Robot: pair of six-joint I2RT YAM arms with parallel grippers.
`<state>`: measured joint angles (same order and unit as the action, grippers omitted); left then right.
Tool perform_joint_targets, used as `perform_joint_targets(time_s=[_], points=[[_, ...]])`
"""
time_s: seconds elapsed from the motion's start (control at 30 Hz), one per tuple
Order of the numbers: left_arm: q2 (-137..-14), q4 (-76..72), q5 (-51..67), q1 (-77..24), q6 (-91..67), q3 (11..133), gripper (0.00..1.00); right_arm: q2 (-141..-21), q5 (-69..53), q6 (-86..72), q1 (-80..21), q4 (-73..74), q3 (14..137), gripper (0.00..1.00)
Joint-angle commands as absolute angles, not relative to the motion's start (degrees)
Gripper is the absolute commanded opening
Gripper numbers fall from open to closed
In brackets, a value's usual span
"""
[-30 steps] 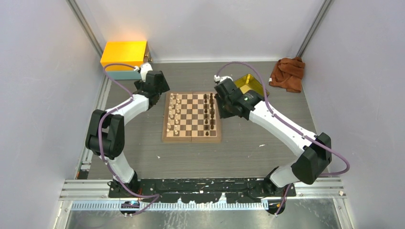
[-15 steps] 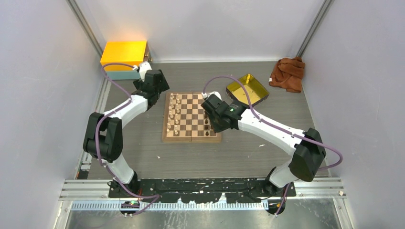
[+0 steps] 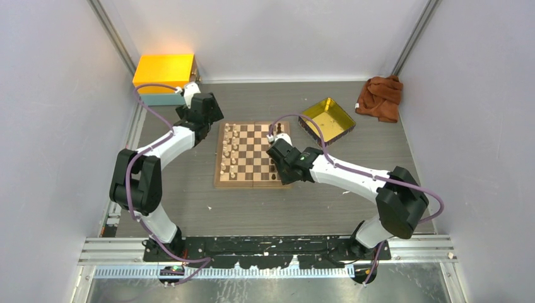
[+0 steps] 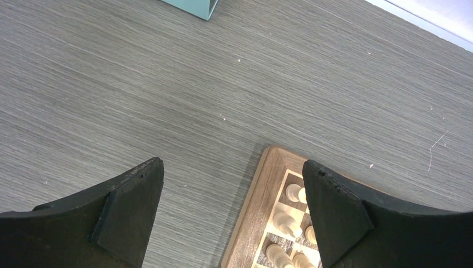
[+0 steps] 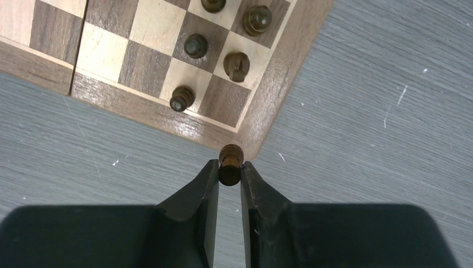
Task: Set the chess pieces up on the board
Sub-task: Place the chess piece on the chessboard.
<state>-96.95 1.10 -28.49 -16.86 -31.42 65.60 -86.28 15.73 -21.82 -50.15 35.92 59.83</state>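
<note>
I should bring my right gripper in from the board's rim and down onto the board's corner square [image 5: 225,101] to release the dark piece, because that square is still empty.
The board [image 3: 253,155] lies mid-table, with pale chess pieces [image 3: 230,151] in its left columns and dark chess pieces [image 3: 275,135] down its right side. My right gripper [image 3: 282,159] hovers over the board's near right part. In the right wrist view it [image 5: 230,166] is shut on a small dark piece [image 5: 230,153], just above the board's corner [image 5: 262,131]; the corner square beside a dark piece [image 5: 182,97] is bare. My left gripper [image 3: 203,113] is open and holds nothing; it [image 4: 232,167] hangs off the board's far left corner [image 4: 266,178], near pale pieces [image 4: 285,222].
A yellow tray [image 3: 327,118] sits beyond the board's far right corner. A brown cloth [image 3: 379,98] lies at the back right. A yellow box [image 3: 164,71] stands on a teal box [image 4: 192,5] at the back left, close behind the left arm.
My right arm has swung from beside the yellow tray across to the board's near right corner, still shut on the dark piece. The left arm has not moved.
</note>
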Motion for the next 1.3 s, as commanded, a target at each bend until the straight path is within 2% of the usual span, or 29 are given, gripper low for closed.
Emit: perform_joint_targets(time_s=[0.0, 0.5, 1.27], points=[[-94.44, -0.19, -30.19, -17.05, -31.19, 65.41, 0.95, -87.55, 15.79, -21.60, -50.32, 27.95, 59.21, 0.01], [-94.83, -0.33, -30.31, -16.96, -30.72, 65.36, 0.95, -91.98, 16.33, -20.74, -50.28, 21.95, 58.08, 0.02], [-95.89, -0.93, -29.97, -16.96, -30.47, 65.83, 0.95, -91.56, 19.07, -20.45, -49.22, 23.29, 57.44, 0.05]])
